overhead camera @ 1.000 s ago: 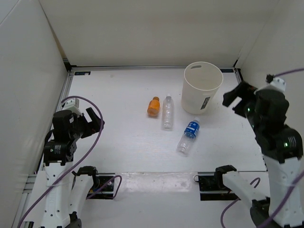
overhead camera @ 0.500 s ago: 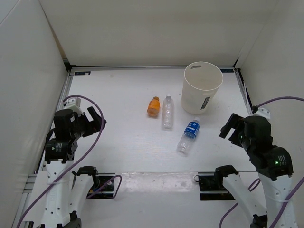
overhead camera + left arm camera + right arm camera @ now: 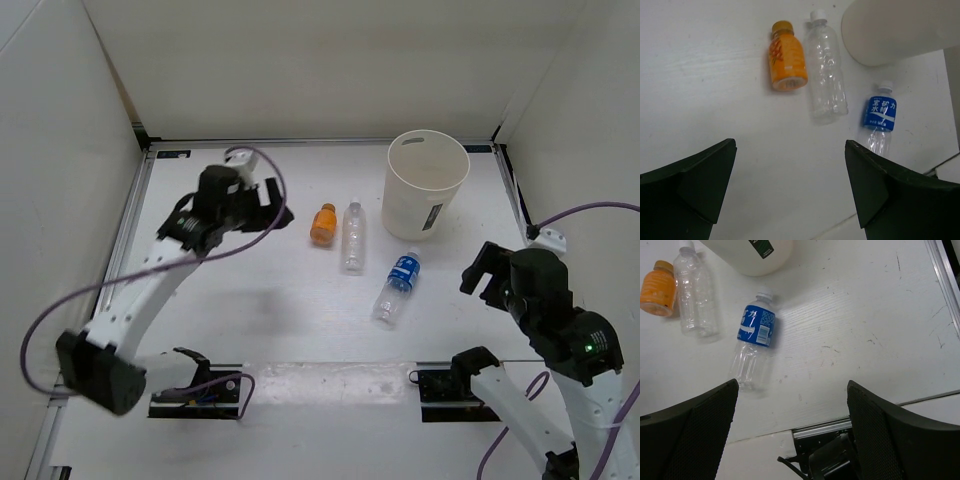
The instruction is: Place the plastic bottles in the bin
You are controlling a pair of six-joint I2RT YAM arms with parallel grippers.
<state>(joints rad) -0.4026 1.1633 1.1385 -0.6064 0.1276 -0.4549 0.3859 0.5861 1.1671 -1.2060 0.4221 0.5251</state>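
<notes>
The orange bottle (image 3: 322, 224) is below my left gripper and to its right in the top view, so I will lower the open fingers that way around the bottle's body.
Three plastic bottles lie on the white table. An orange bottle (image 3: 322, 224) (image 3: 787, 62) lies beside a clear bottle with a white cap (image 3: 352, 235) (image 3: 826, 75). Nearer lies a clear bottle with a blue label (image 3: 398, 287) (image 3: 754, 340). The cream-white bin (image 3: 426, 185) (image 3: 900, 27) stands upright at the back right. My left gripper (image 3: 282, 203) (image 3: 790, 145) hovers open just left of the orange bottle, holding nothing. At the right, my right gripper (image 3: 483, 272) (image 3: 792, 385) is open and empty, to the right of the blue-label bottle.
White walls close the table at the left, back and right. A metal rail (image 3: 320, 143) runs along the back edge and another (image 3: 942, 277) along the right edge. Black mounts (image 3: 455, 385) sit on the near strip.
My left arm has swung from the near left out over the table, up beside the orange bottle. My right arm came down from beside the bin to the near right. The bottles have not moved.
</notes>
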